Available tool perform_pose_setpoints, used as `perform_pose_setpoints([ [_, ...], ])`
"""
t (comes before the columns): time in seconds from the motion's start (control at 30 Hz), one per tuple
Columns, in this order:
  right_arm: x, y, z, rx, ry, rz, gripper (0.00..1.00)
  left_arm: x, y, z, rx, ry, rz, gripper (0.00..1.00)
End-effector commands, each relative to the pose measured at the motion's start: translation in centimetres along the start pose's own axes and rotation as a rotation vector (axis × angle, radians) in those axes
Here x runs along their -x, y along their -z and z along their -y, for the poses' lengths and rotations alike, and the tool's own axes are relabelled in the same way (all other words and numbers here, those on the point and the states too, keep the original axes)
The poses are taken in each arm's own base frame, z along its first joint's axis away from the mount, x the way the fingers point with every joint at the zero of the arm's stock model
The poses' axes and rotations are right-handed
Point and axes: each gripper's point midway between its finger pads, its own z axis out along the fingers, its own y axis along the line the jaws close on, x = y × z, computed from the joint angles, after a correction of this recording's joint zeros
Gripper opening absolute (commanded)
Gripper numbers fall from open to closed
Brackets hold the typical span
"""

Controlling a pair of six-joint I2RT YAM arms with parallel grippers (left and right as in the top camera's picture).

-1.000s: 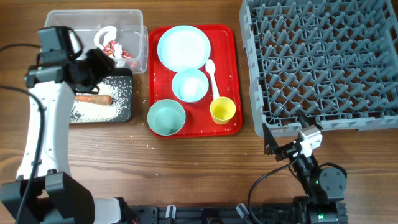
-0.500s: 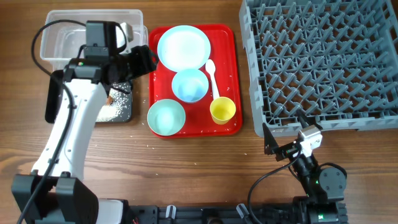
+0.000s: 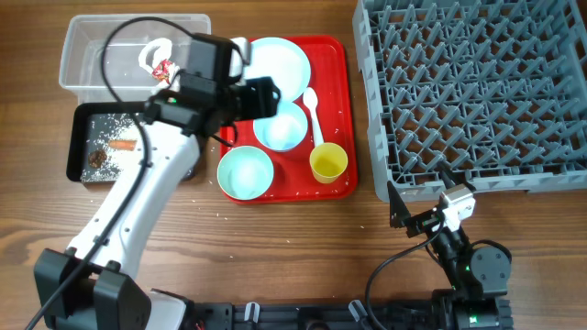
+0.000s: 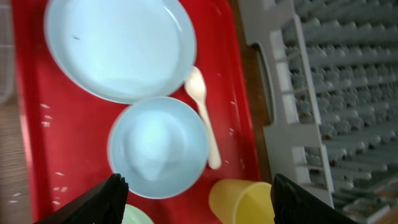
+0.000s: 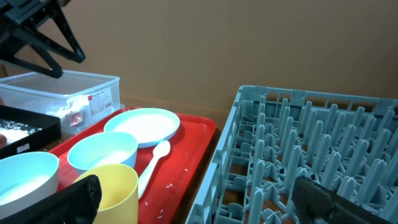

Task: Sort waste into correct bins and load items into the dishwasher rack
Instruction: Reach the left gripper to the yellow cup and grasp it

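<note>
The robot's left gripper goes down next past the pale-blue bowl [image 3: 282,130], with its fingers on both sides of the yellow cup's rim beside the bowls, because the cup's opening faces up.
My left gripper [image 3: 269,99] is open and empty, hovering over the red tray between the pale-blue plate [image 3: 280,57] and a pale-blue bowl [image 3: 282,130]. In the left wrist view the open left gripper [image 4: 202,200] is above that bowl [image 4: 158,146], with the plate [image 4: 118,43], white spoon [image 4: 202,112] and yellow cup [image 4: 239,202] around it. A teal bowl [image 3: 245,172], the yellow cup [image 3: 328,162] and the spoon [image 3: 314,112] lie on the tray. The red-and-white wrapper [image 3: 163,69] is in the clear tub [image 3: 92,46]. The carrot stick [image 3: 121,143], brown lump [image 3: 96,161] and rice grains are in the black tub [image 3: 77,137]. My right gripper [image 3: 422,197] is open and empty in front of the grey rack [image 3: 477,92].
The red tray [image 3: 344,101] sits between the tubs and the rack. A few rice grains lie loose on the tray and on the table by its left edge. The right wrist view shows the open right gripper [image 5: 205,205], the cup [image 5: 112,186] and the rack [image 5: 311,149].
My left arm has swung right, from over the black tub to over the red tray, uncovering the left parts of both tubs. The right arm has not moved.
</note>
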Motion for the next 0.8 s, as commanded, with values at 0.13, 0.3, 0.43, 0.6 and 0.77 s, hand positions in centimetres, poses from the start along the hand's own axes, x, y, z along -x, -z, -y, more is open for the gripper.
perform_pose_setpoints([
  [0.13, 0.2, 0.0, -0.5, 0.024, -0.009, 0.011, 1.0, -5.2, -3.3, 3.3, -0.015, -0.132, -0.166, 0.78],
  [0.3, 0.2, 0.0, -0.5, 0.024, -0.009, 0.011, 1.0, -8.6, -5.9, 3.7, -0.045, -0.128, -0.306, 0.78],
  [0.43, 0.2, 0.0, -0.5, 0.024, -0.008, 0.011, 1.0, -11.1, -7.4, 4.9, -0.059, -0.21, -0.372, 0.77],
  [0.6, 0.2, 0.0, -0.5, 0.024, -0.009, 0.011, 1.0, -13.4, -10.4, 4.4, -0.002, -0.245, -0.422, 0.72],
  [0.77, 0.2, 0.0, -0.5, 0.024, -0.009, 0.011, 1.0, -14.2, -10.9, 4.2, 0.008, -0.233, -0.448, 0.5],
])
